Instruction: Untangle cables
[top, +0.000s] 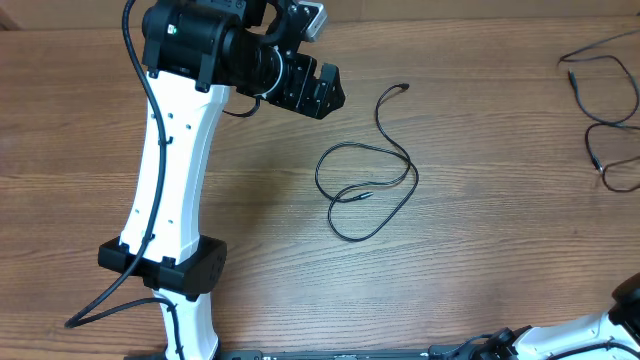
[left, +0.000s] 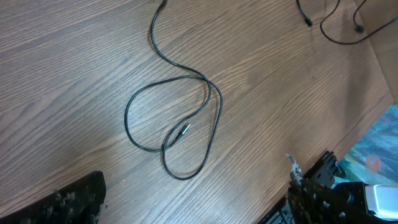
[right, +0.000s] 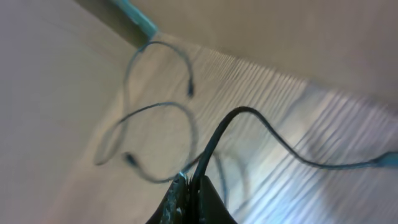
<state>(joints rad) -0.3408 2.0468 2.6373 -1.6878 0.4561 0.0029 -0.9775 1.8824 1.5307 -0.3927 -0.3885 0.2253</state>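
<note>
My right gripper should move down over the sprawled cables next and let go of the black cable, because the cables are below the gripper and to its left in the overhead view.
One thin black cable (top: 365, 190) lies alone mid-table in a loose double loop, with one plug tip inside the loop and the other at the far end. In the left wrist view this cable (left: 174, 118) lies ahead of my left gripper (left: 193, 183), which is open and holds nothing. Overhead, the left gripper (top: 318, 90) hovers to the upper left of the loop. More cables (top: 600, 110) sprawl at the right edge of the table. My right gripper (right: 194, 183) is shut on a black cable (right: 249, 113) that arcs up from between its fingers; blurred cable loops (right: 155, 112) lie beyond.
The left arm's white column (top: 170, 170) and its base stand at the table's left. Part of the right arm (top: 600, 330) shows at the bottom right corner. The table's edge (left: 373, 118) runs close on the right in the left wrist view.
</note>
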